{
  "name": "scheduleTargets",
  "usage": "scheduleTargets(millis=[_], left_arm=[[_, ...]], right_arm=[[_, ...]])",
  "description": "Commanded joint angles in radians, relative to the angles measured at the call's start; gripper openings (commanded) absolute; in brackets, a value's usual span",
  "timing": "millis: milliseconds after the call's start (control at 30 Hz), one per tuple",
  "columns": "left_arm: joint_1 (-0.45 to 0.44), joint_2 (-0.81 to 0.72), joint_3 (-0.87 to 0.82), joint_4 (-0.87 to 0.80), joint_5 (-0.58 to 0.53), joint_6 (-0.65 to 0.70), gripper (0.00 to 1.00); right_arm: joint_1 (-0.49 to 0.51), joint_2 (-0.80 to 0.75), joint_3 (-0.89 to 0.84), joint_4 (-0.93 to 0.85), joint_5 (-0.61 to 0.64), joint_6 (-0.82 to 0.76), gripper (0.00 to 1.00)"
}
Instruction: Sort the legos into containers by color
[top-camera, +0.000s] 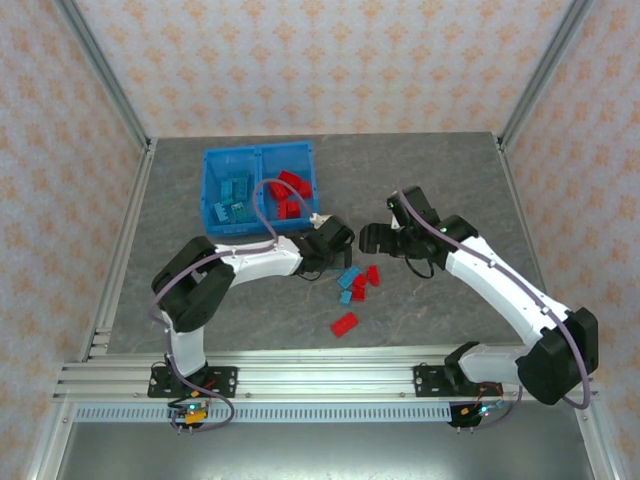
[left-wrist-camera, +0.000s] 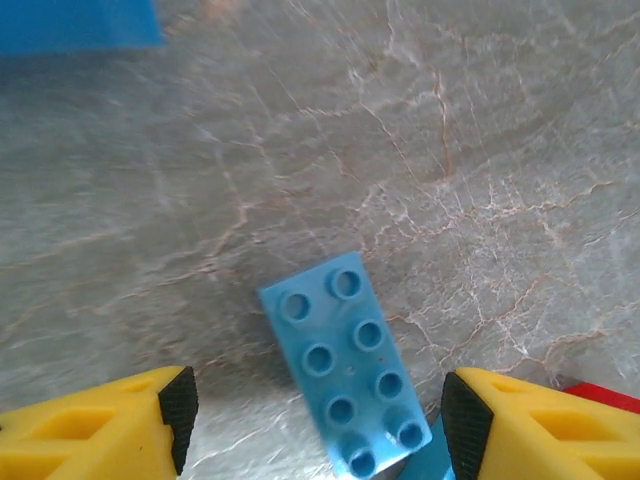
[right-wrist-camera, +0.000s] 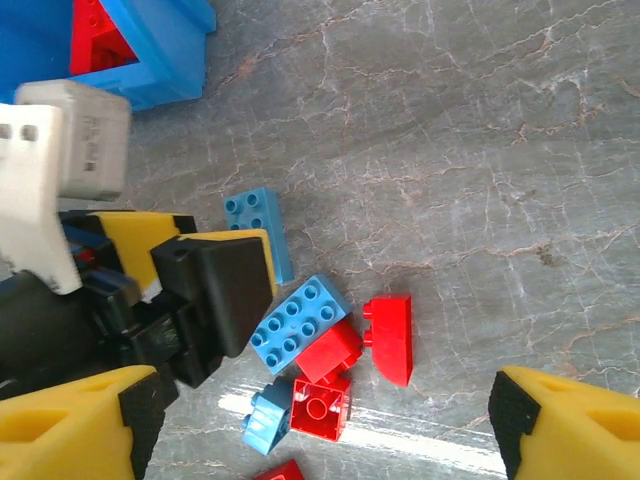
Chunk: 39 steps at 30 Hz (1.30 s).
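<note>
Next, my left gripper lowers and closes its fingers on the long sides of the light blue lego (left-wrist-camera: 345, 370), since it lies below, between them.
A light blue eight-stud lego (left-wrist-camera: 345, 370) lies flat on the table between the wide-apart fingers of my left gripper (left-wrist-camera: 318, 420), which is open, with a gap on each side. In the top view the left gripper (top-camera: 343, 258) hovers at the left edge of the loose pile (top-camera: 357, 281). My right gripper (right-wrist-camera: 325, 430) is open above that pile: the blue lego (right-wrist-camera: 300, 322), red legos (right-wrist-camera: 388, 338) (right-wrist-camera: 320, 405) and more blue ones (right-wrist-camera: 262, 225) (right-wrist-camera: 265, 418). The blue bin (top-camera: 260, 152) holds teal legos (top-camera: 232, 195) in its left compartment and red ones (top-camera: 290, 190) in its right.
One red lego (top-camera: 344, 323) lies alone nearer the front edge. The right gripper (top-camera: 375, 238) sits just right of the left one, close to it. Metal frame posts and patterned walls enclose the grey marble table (top-camera: 450, 180). A bin corner (right-wrist-camera: 150, 50) shows top left.
</note>
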Motion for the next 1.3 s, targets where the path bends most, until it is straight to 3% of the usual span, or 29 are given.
scheduleTargets(millis=[0, 333, 633, 1000, 1267], left_arm=[[0.003, 0.021, 0.036, -0.002, -0.023, -0.008, 0.66], [0.002, 0.051, -0.035, -0.049, -0.048, 0.01, 0.48], [0.028, -0.052, -0.058, -0.122, -0.151, 0.124, 0.25], [0.177, -0.284, 0.043, -0.151, -0.193, 0.293, 0.24], [0.409, -0.336, 0.142, -0.145, -0.265, 0.405, 0.24]], right_arm=[[-0.007, -0.047, -0.024, -0.017, 0.056, 0.012, 0.86], [-0.015, -0.033, -0.029, -0.008, 0.034, -0.004, 0.86], [-0.014, 0.103, 0.004, -0.105, -0.279, -0.094, 0.82], [-0.013, 0.116, 0.009, -0.076, -0.279, -0.082, 0.81], [-0.015, 0.135, 0.017, -0.058, -0.266, -0.082, 0.81]])
